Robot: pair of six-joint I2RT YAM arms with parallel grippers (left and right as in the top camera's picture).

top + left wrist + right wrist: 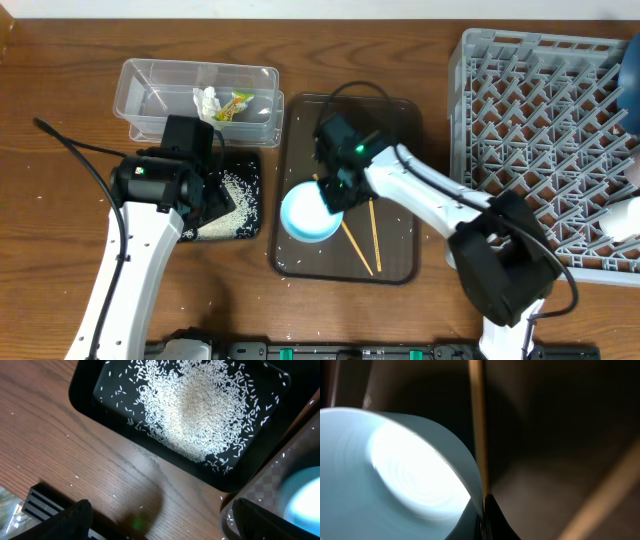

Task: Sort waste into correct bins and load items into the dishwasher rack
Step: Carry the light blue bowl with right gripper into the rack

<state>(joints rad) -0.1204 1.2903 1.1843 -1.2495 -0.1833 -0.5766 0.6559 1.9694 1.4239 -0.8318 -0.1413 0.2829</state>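
Observation:
The bowl (308,215) goes up with my right gripper and over the rack's far part (570,92) next, as that lies outward and to its right in the overhead view.
The light-blue bowl (308,215) is held tilted above the dark-brown serving tray (395,130). My right gripper (335,190) is shut on its right rim; the right wrist view shows the fingers (484,505) pinching the bowl wall (395,485). Two wooden chopsticks (372,235) lie beside the bowl, one showing close up (479,435). My left gripper (160,510) is open and empty, over the table by the black tray (250,160) that holds the rice (235,195). The clear tub (150,85) holds the white tissue (207,100) and the yellow-green wrapper (238,103).
The grey dishwasher rack (530,100) fills the right side. A white cup (625,218) and something blue (630,70) show at its right edge. Stray rice grains lie on the serving tray and on the wood. A black cable (70,145) trails at the left.

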